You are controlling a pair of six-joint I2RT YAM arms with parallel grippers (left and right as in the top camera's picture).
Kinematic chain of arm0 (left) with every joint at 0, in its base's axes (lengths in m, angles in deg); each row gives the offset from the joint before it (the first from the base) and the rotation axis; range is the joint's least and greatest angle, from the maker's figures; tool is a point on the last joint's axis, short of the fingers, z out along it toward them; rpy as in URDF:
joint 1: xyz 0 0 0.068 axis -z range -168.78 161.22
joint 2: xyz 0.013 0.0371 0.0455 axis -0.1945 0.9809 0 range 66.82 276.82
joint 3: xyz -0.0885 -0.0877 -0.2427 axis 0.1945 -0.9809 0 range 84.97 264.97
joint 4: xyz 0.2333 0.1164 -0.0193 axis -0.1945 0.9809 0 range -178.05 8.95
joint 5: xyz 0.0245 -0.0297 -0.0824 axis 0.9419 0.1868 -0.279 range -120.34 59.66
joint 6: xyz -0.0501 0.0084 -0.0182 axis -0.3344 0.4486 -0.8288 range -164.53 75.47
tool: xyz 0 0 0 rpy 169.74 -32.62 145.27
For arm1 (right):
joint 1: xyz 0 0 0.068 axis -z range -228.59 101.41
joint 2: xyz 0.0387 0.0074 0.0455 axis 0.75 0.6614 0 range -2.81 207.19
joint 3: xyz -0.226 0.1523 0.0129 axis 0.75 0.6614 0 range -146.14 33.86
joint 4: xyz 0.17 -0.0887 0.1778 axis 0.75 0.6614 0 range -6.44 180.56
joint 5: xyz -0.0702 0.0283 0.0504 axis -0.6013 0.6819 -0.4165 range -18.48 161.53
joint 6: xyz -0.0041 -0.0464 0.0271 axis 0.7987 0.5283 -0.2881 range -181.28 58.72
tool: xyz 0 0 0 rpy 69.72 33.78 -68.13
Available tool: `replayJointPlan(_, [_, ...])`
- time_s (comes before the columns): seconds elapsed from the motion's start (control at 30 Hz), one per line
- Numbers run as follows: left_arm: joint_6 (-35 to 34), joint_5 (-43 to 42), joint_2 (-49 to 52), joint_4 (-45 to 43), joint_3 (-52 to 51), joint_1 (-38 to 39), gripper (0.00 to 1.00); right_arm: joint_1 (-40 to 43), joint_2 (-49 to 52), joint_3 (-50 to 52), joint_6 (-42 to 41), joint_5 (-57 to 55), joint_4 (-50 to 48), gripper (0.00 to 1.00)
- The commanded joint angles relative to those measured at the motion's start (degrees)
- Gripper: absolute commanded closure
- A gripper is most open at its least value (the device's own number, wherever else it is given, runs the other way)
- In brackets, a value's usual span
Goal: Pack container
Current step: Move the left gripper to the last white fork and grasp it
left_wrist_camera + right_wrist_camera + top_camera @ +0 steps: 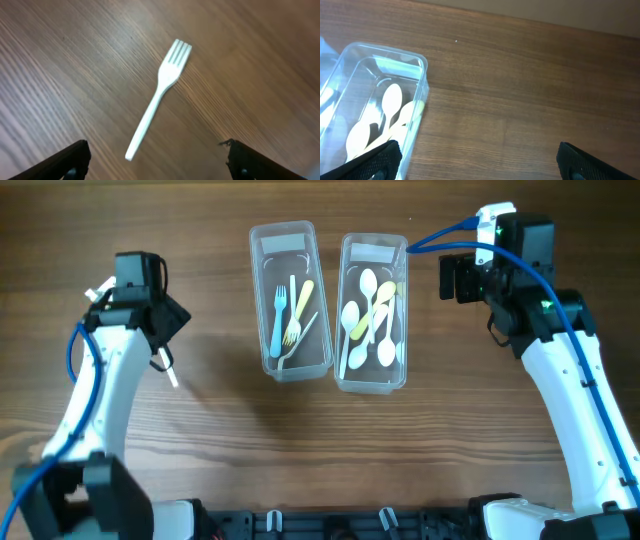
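I should next lower my left gripper to the fork's narrow neck just behind the tines, because the white plastic fork [159, 97] lies below my open fingers.
A white plastic fork [159, 97] lies on the wooden table, seen in the left wrist view between my open fingers; in the overhead view it shows as a small white piece [171, 372] below my left gripper [163, 320]. My left gripper [157, 160] is open and empty above the fork. Two clear containers stand at the back middle: the left one [290, 370] holds several forks, the right one [372, 383] holds several spoons. My right gripper [452, 278] is open and empty, to the right of the spoon container [422, 67].
The wooden table [200, 440] stretches around the containers. A blue cable [440, 235] runs from the right arm towards the spoon container.
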Motion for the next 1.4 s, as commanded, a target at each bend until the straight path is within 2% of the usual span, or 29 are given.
replayJointPlan(0.0, [-0.87, -1.36, 6.27, -2.56, -0.87, -2.75, 0.12, 0.11, 0.31, -0.42, 0.55, -1.01, -0.17, 0.0])
replayJointPlan(0.1, [-0.63, -1.64, 11.04, -5.14, -0.87, -3.17, 0.16, 0.11, 0.31, -0.44, 0.55, -1.01, -0.2, 0.0])
replayJointPlan(0.23, [-0.44, -4.46, 16.61, -8.48, -0.87, -3.17, 0.28, 0.11, 0.31, -0.42, 0.52, -1.01, -0.17, 0.0])
replayJointPlan(0.43, [1.73, -5.4, 21.16, -12.83, -0.87, -3.17, 0.28, 0.11, 0.31, -0.44, 0.55, -1.01, -0.17, 0.0])
replayJointPlan(0.47, [2.89, -5.4, 21.35, -13.33, -0.87, -3.17, 0.31, 0.11, 0.31, -0.44, 0.52, -1.01, -0.2, 0.0])
replayJointPlan(0.53, [5.14, -5.4, 21.55, -14.05, -0.87, -3.17, 0.45, 0.11, 0.31, -0.42, 0.52, -1.01, -0.17, 0.0])
replayJointPlan(0.57, [6.03, -5.38, 21.62, -14.45, -0.87, -3.17, 0.48, 0.11, 0.31, -0.42, 0.52, -1.01, -0.2, 0.0])
replayJointPlan(0.8, [7.13, -5.38, 21.66, -15.02, -1.2, -3.17, 0.5, 0.11, 0.31, -0.42, 0.55, -1.01, -0.17, 0.0])
replayJointPlan(1.17, [8.87, -5.27, 24.33, -15.15, -1.25, -5.42, 0.48, 0.11, 0.31, -0.44, 0.52, -1.01, -0.2, 0.0])
replayJointPlan(1.27, [8.87, -6.56, 25.14, -15.56, -1.25, -5.4, 0.57, 0.11, 0.31, -0.44, 0.52, -1.01, -0.22, 0.0])
replayJointPlan(1.3, [9.09, -7.13, 25.14, -15.74, -1.25, -5.4, 0.64, 0.11, 0.31, -0.42, 0.55, -1.01, -0.17, 0.0])
replayJointPlan(1.33, [9.53, -7.23, 25.14, -15.87, -1.25, -5.4, 0.8, 0.11, 0.31, -0.44, 0.55, -1.03, -0.2, 0.0])
replayJointPlan(1.37, [9.99, -7.52, 25.14, -15.91, -1.25, -5.4, 0.87, 0.11, 0.31, -0.42, 0.52, -1.01, -0.2, 0.0])
